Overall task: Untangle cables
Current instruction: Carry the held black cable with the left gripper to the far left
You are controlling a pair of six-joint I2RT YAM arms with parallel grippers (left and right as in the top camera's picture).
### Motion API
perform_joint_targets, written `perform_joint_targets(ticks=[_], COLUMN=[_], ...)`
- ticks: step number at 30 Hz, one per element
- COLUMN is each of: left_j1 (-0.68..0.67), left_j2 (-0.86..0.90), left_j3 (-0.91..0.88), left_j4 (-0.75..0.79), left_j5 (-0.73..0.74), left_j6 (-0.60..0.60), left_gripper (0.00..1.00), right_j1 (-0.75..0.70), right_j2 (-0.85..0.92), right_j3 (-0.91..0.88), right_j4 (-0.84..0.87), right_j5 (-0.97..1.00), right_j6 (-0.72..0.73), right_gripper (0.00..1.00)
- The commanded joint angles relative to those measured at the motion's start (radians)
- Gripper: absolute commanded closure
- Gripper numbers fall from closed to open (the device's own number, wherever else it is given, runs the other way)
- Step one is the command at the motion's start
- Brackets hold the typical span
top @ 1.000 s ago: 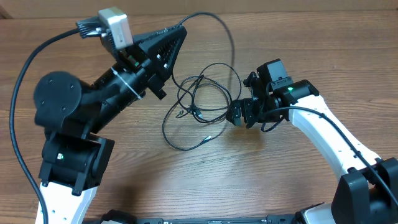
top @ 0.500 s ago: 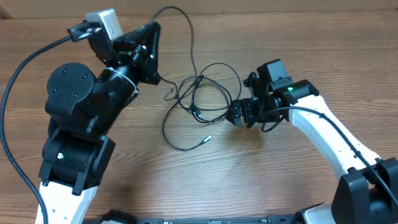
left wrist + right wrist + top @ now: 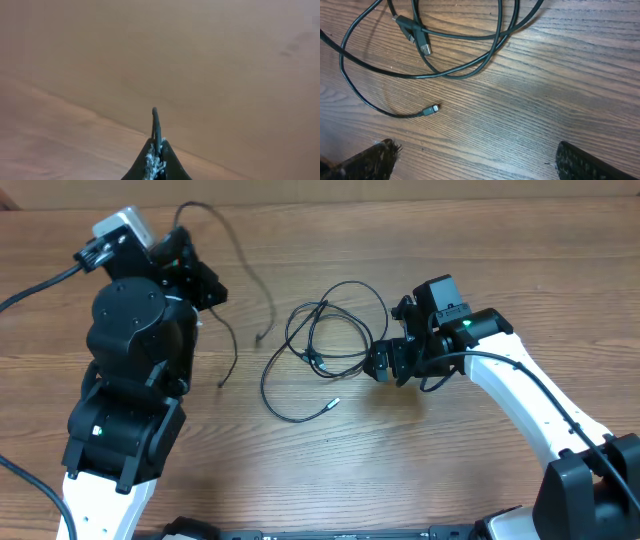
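Observation:
My left gripper will next swing down and to the left in the overhead view to let go of the second cable, because the tabletop below it on that side is bare.
A thin black cable (image 3: 330, 330) lies looped on the wooden table at the centre, with a small silver plug end (image 3: 333, 402) at its lower part. It also shows in the right wrist view (image 3: 450, 75). My left gripper (image 3: 190, 250) is raised at the far left and shut on a second thin black cable (image 3: 255, 285), which hangs from it in an arc with its ends near the table. In the left wrist view the closed jaws (image 3: 156, 152) pinch that cable (image 3: 155, 122). My right gripper (image 3: 385, 365) is open and empty beside the loops' right edge.
The wooden table (image 3: 420, 470) runs under both arms. The left arm's thick black supply cable (image 3: 30, 290) trails off the left edge. The right arm's white link (image 3: 520, 400) crosses the right side.
My left gripper has swung left with its cable, pulling that cable clear of the looped cable at the centre. The right arm has not moved.

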Motion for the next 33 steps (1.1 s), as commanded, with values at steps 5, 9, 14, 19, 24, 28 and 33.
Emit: perform_joint_targets(ticks=[5, 9, 14, 19, 24, 28, 33], left_j1=[0.039, 0.104, 0.183, 0.259, 0.347, 0.44, 0.551], left_j2=[0.032, 0.072, 0.142, 0.221, 0.297, 0.352, 0.416], left_j3=[0.014, 0.014, 0.014, 0.014, 0.014, 0.014, 0.014], left_j4=[-0.005, -0.009, -0.027, -0.034, -0.034, -0.042, -0.101], left_j5=[-0.306, -0.309, -0.309, -0.307, -0.29, -0.214, -0.114], left_j6=[0.059, 0.153, 0.23, 0.239, 0.238, 0.238, 0.232], left_gripper=[0.96, 0.96, 0.96, 0.96, 0.96, 0.96, 0.96], right_j1=[-0.003, -0.003, -0.003, -0.003, -0.003, -0.003, -0.003], right_j2=[-0.019, -0.019, -0.019, -0.019, -0.019, -0.019, -0.019], right_j3=[0.02, 0.02, 0.02, 0.02, 0.02, 0.02, 0.02], right_j4=[0.005, 0.005, 0.005, 0.005, 0.005, 0.005, 0.005], right_j5=[0.002, 0.002, 0.002, 0.002, 0.002, 0.002, 0.002], right_j6=[-0.005, -0.005, -0.005, -0.005, -0.005, -0.005, -0.005], right_gripper=[0.0, 0.0, 0.0, 0.0, 0.0, 0.0, 0.0])
